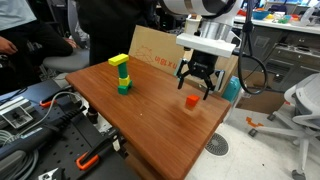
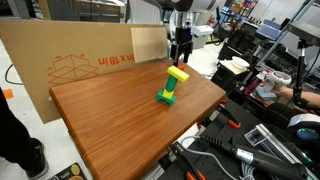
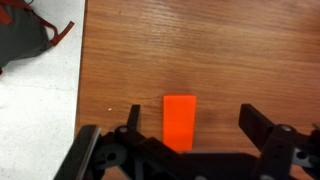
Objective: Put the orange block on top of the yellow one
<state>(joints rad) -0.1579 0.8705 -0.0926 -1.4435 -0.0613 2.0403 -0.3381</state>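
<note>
My fingers aren't on both sides of the block yet. My gripper needs to move down around the orange block (image 1: 192, 101) (image 3: 179, 122) next until they are, then close.
The orange block (image 1: 191, 100) lies on the wooden table (image 1: 150, 110), near its far side. In the wrist view the orange block (image 3: 180, 121) sits between my open fingers, closer to the left finger, not touched. My gripper (image 1: 197, 87) hovers just above the block, open; it also shows in an exterior view (image 2: 181, 57) and in the wrist view (image 3: 195, 125). The yellow block (image 1: 118, 61) lies tilted on top of a small stack of green and yellow blocks (image 1: 123, 80), apart from the gripper. The yellow block (image 2: 177, 75) and the stack (image 2: 166, 95) also show in an exterior view.
A cardboard box (image 2: 70, 60) stands along one table edge. Tools and cables, with an orange-handled tool (image 1: 95, 155), lie on a lower bench. An office chair (image 1: 295, 115) and people (image 1: 30, 30) are around the table. The table edge and grey floor (image 3: 35, 110) are close by.
</note>
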